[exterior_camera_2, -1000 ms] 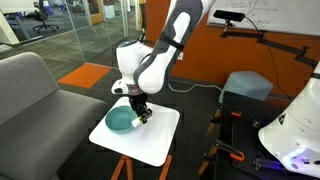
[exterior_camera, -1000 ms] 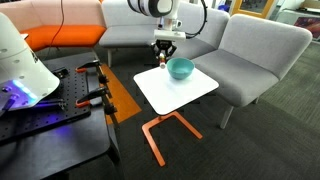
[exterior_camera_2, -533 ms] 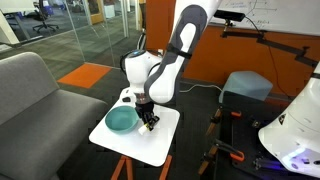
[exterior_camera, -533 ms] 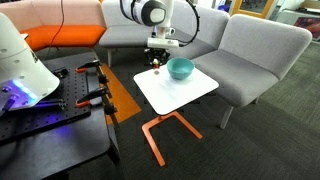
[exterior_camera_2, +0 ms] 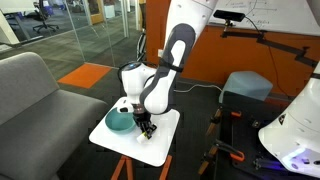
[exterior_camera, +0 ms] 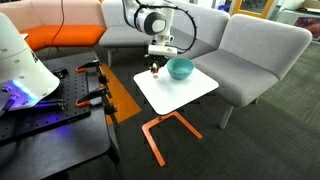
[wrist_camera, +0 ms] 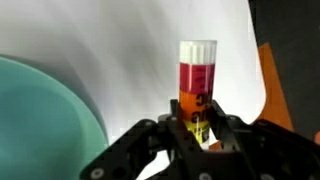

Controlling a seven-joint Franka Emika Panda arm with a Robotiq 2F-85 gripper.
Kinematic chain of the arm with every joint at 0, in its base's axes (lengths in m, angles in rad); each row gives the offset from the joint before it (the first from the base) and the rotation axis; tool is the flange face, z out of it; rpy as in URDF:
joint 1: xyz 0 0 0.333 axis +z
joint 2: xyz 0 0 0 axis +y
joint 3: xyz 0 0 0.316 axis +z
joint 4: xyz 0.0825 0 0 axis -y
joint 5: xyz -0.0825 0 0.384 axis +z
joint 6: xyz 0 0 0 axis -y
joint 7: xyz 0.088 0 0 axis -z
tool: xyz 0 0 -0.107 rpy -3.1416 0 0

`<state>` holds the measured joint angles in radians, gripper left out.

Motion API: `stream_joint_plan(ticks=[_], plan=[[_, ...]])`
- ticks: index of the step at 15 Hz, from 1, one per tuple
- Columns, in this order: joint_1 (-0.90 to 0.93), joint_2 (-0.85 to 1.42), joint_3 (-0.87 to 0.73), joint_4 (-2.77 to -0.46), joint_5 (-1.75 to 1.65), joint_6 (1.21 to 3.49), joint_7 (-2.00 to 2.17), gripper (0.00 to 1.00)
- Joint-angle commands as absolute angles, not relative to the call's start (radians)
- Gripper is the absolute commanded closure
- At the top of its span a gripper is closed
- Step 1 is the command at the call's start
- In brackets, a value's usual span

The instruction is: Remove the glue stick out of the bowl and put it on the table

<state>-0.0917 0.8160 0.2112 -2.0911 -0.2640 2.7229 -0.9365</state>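
Note:
The glue stick hangs clear of the teal bowl's rim, so my gripper should next move down beside the bowl to bring the stick onto the white table top.
My gripper point(wrist_camera: 199, 128) is shut on the glue stick point(wrist_camera: 196, 82), an orange-red stick with a pale cap that points away from the wrist camera. In both exterior views the gripper point(exterior_camera: 155, 69) point(exterior_camera_2: 147, 129) hangs low over the white table top point(exterior_camera: 178, 90) point(exterior_camera_2: 150, 146), just beside the teal bowl point(exterior_camera: 181, 68) point(exterior_camera_2: 120, 120). In the wrist view the bowl's rim point(wrist_camera: 45, 120) fills the lower left and the white table top point(wrist_camera: 120, 50) lies behind the stick. I cannot tell whether the stick touches the table.
A grey sofa point(exterior_camera: 250, 50) stands behind the table, with orange cushions point(exterior_camera: 60, 38) further back. A black workbench point(exterior_camera: 55, 115) with a white machine point(exterior_camera: 20, 55) lies close beside the table. The table's orange frame point(exterior_camera: 165, 130) stands on dark carpet.
The gripper, holding the glue stick, has moved a little sideways beside the bowl and come down toward the table top.

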Motion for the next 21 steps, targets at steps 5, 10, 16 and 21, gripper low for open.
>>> stream_joint_plan(ticks=[5,10,16,21], plan=[[-0.030,0.895,0.157,-2.028,-0.317,2.771,-0.875,0.92],[-0.031,0.933,0.142,-2.003,-0.334,2.796,-0.844,0.92],[-0.044,0.936,0.146,-2.002,-0.329,2.796,-0.837,0.40],[-0.043,0.919,0.143,-2.017,-0.332,2.792,-0.828,0.04]])
